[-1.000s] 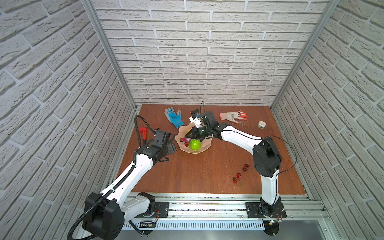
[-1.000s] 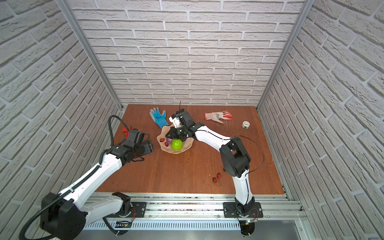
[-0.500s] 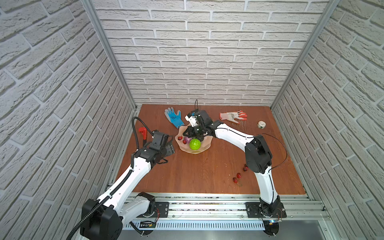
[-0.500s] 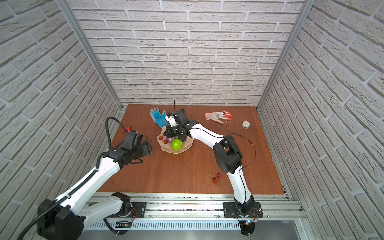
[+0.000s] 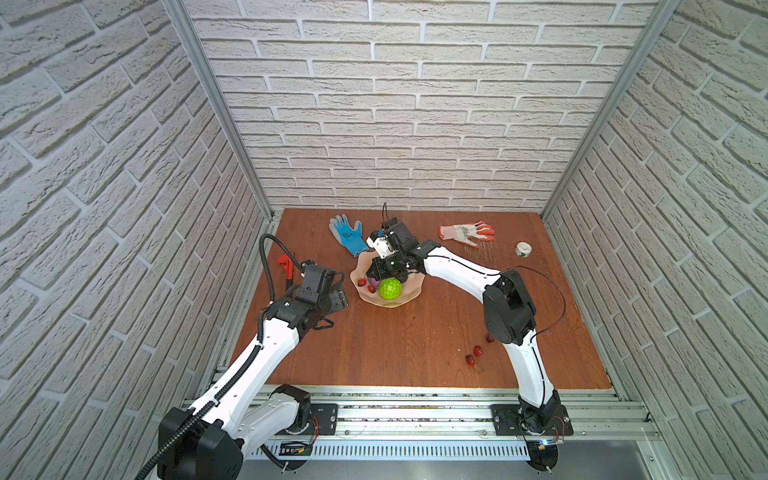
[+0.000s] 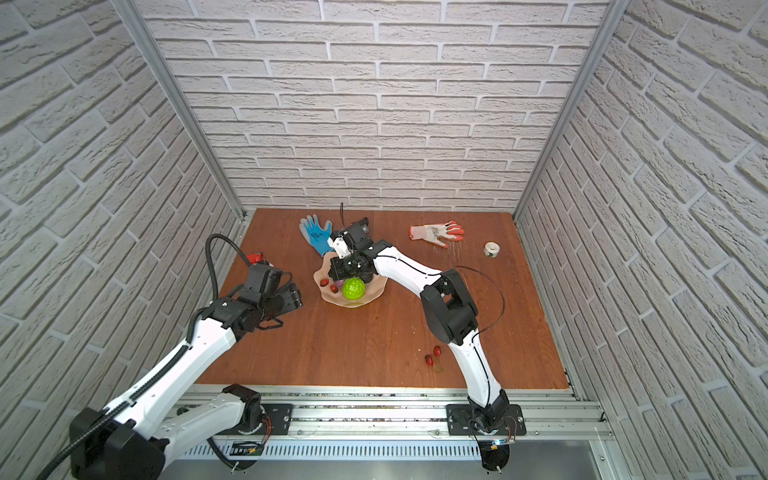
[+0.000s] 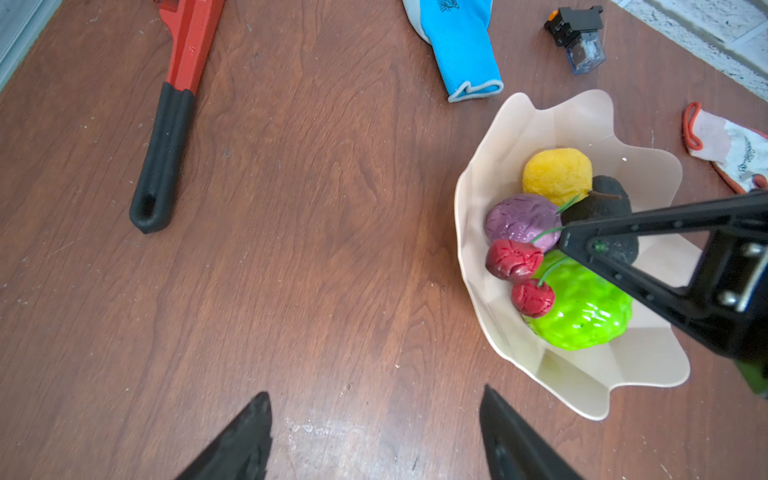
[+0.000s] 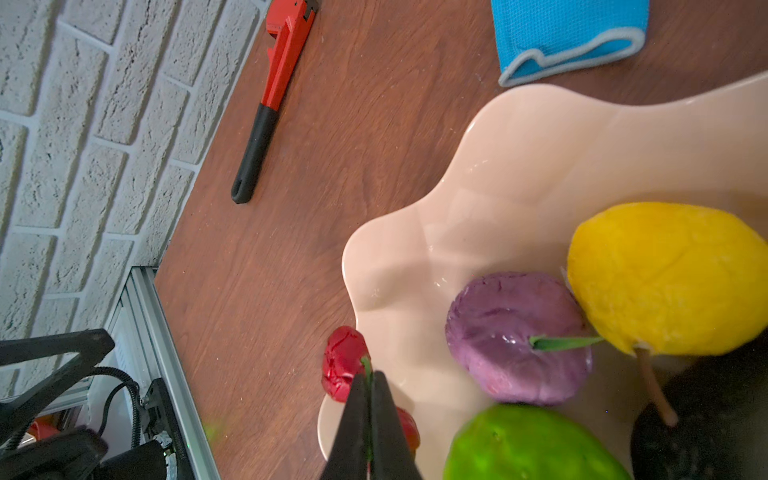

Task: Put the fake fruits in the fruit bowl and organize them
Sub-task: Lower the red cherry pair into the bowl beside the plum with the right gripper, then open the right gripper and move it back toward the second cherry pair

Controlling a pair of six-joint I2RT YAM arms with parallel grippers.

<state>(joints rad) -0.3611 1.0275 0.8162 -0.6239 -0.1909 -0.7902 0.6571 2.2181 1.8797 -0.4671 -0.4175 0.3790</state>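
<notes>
The robot's right gripper needs to move down next toward the bowl's bare bottom beside the purple fruit (image 7: 519, 220), which is below it and has room for both cherries, and let go of their stems.
The peach fruit bowl (image 5: 410, 286) (image 6: 374, 287) holds a bumpy green ball (image 5: 390, 289) (image 7: 582, 307), a purple fruit (image 7: 519, 220) (image 8: 515, 332), a yellow fruit (image 7: 557, 174) (image 8: 665, 274) and a dark avocado (image 7: 602, 203). My right gripper (image 8: 369, 376) (image 5: 384, 268) is shut on the green stems of two red cherries (image 7: 513, 259) (image 8: 343, 363), which hang at the bowl's left rim. More cherries (image 5: 473, 357) (image 6: 432, 355) lie on the table near the right arm. My left gripper (image 7: 374, 395) (image 5: 336, 293) stands open and holds nothing, left of the bowl.
A red wrench (image 7: 183, 62) lies at the left wall. A blue glove (image 5: 347, 232) is behind the bowl, with a small black relay (image 7: 577, 33) near it. An orange-white glove (image 5: 465, 230) and a tape roll (image 5: 523, 249) lie at the back right.
My right gripper has moved a little to the left over the bowl, carrying the cherries with it, and its elbow has swung left. The left arm has barely moved.
</notes>
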